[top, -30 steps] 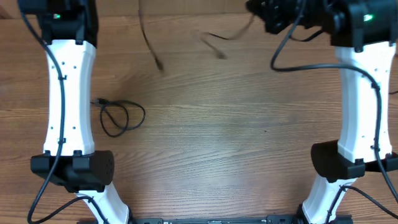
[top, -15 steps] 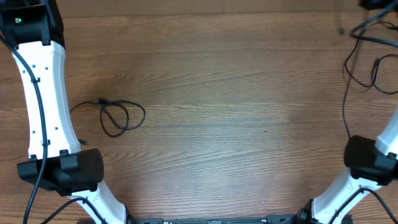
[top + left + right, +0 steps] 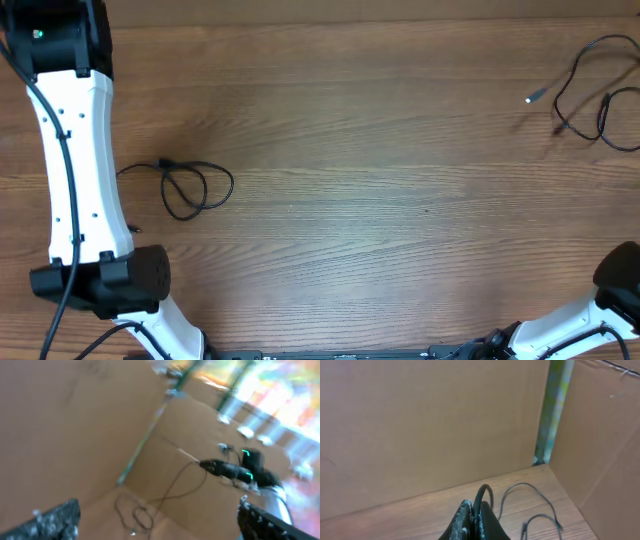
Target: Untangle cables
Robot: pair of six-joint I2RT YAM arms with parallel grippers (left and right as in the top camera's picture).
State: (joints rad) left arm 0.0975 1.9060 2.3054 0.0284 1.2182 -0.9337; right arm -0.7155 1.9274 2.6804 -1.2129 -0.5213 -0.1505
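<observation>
My right gripper should next tilt down, lower the held cable's raised bend toward the other cable's loops on the wood below and release it.
One thin black cable (image 3: 196, 189) lies in a loose loop on the left of the wooden table. A second black cable (image 3: 588, 88) lies in loops at the far right, and the small plug (image 3: 531, 98) of a third, hanging cable points left beside it. In the right wrist view my right gripper (image 3: 474, 511) is shut on a bend of this third cable (image 3: 532, 494), and the second cable lies on the wood beyond. The left wrist view is blurred. My left gripper (image 3: 159, 506) is open and empty, with a looped cable (image 3: 136, 513) on the wood beyond it. Neither gripper shows in the overhead view.
My left arm (image 3: 75, 150) stands along the table's left edge; only the base of the right arm (image 3: 618, 282) shows at bottom right. Cardboard walls (image 3: 420, 420) stand behind and beside the table. The other arm (image 3: 240, 471) shows far off in the left wrist view.
My right arm swung far outward and its gripper left the overhead view. The cords that hung at top middle are gone; one now hangs at the far right. The left loop stayed put.
</observation>
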